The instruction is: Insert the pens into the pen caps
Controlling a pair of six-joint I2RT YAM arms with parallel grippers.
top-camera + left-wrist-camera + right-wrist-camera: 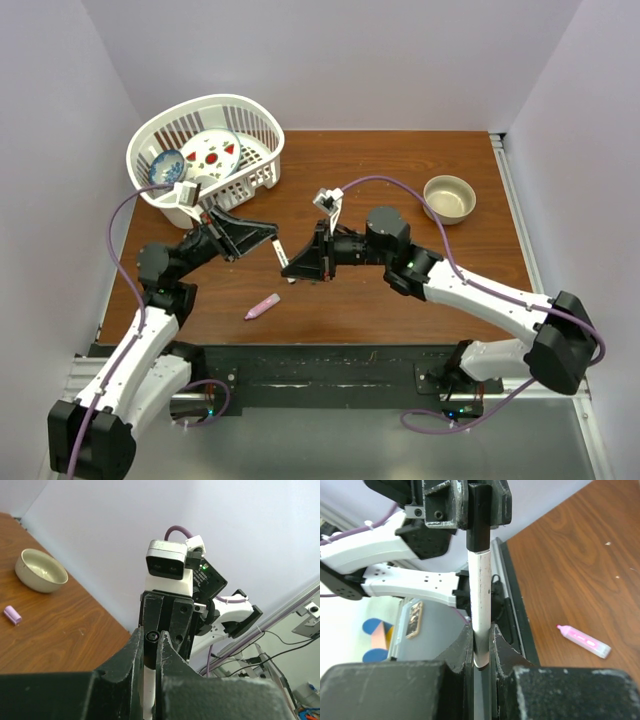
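The pen's cap is seated and bare wood lies below my left gripper, to its right in the top view, so I should tilt and lower the pen there, then release it.
A white pen (481, 595) with a dark cap (478, 530) on its far end spans the gap between both grippers above the table. My right gripper (481, 636) is shut on the white barrel. My left gripper (151, 642) is shut on the dark cap end (151, 636). In the top view the grippers, left (272, 243) and right (297, 266), meet tip to tip over the table's middle. The pink pen (262, 306) lies uncapped on the table in front of them, also in the right wrist view (582, 641). A pink cap (12, 615) lies on the wood. Other pens and caps are out of view.
A white basket (262, 130) with a plate and a small blue bowl stands at the back left. A beige bowl (449, 197) stands at the back right, also in the left wrist view (40, 570). The table's black front edge (320, 360) runs below the pink pen.
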